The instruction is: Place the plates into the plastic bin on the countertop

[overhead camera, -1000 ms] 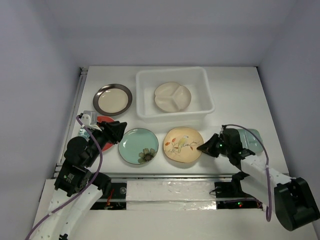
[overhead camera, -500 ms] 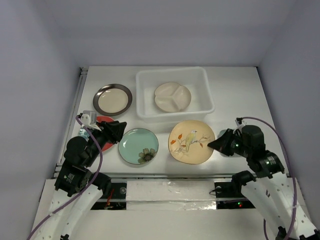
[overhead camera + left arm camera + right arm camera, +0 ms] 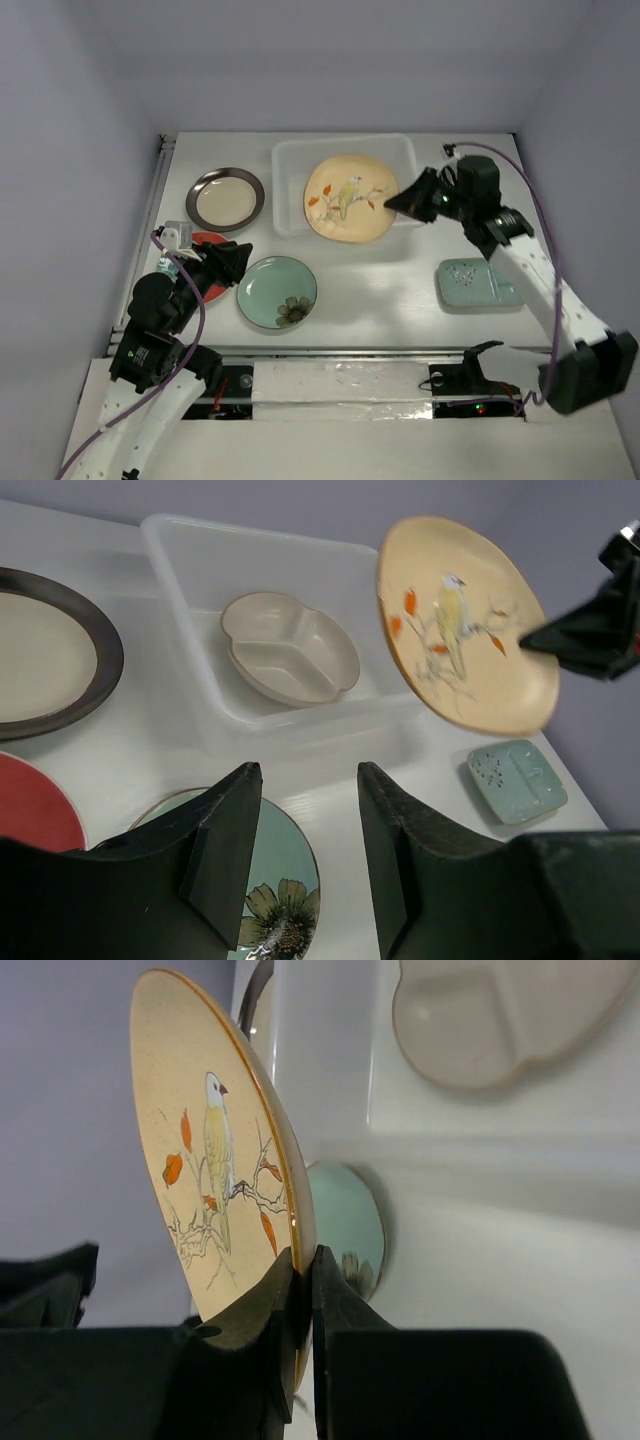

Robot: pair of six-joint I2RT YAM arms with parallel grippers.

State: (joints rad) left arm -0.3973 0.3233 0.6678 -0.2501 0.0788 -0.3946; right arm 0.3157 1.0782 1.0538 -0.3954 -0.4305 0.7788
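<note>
I will move my right gripper outward, then down into the bin point(image 3: 410, 160) over the cream divided plate, because the plate I am holding hangs high over the bin's near edge.
My right gripper point(image 3: 397, 203) is shut on the rim of the tan plate with a bird point(image 3: 347, 199) and holds it tilted in the air above the plastic bin point(image 3: 410, 160); the plate also shows in the right wrist view point(image 3: 215, 1185) and the left wrist view point(image 3: 460, 620). The cream divided plate point(image 3: 288, 660) lies in the bin, hidden under the held plate in the top view. My left gripper point(image 3: 240, 262) is open and empty beside the teal flower plate point(image 3: 277, 291), above the red-and-teal plate point(image 3: 210, 283). The dark-rimmed cream plate point(image 3: 226, 198) lies left of the bin. The pale green rectangular plate point(image 3: 478, 283) lies at the right.
The white countertop point(image 3: 380, 290) is enclosed by pale lavender walls point(image 3: 80, 130). A metal rail point(image 3: 150, 220) runs along the left edge. A cable loops from the right arm point(image 3: 540, 230).
My right gripper has lifted the bird plate off the countertop and carried it back and left to above the bin. The left arm has not moved.
</note>
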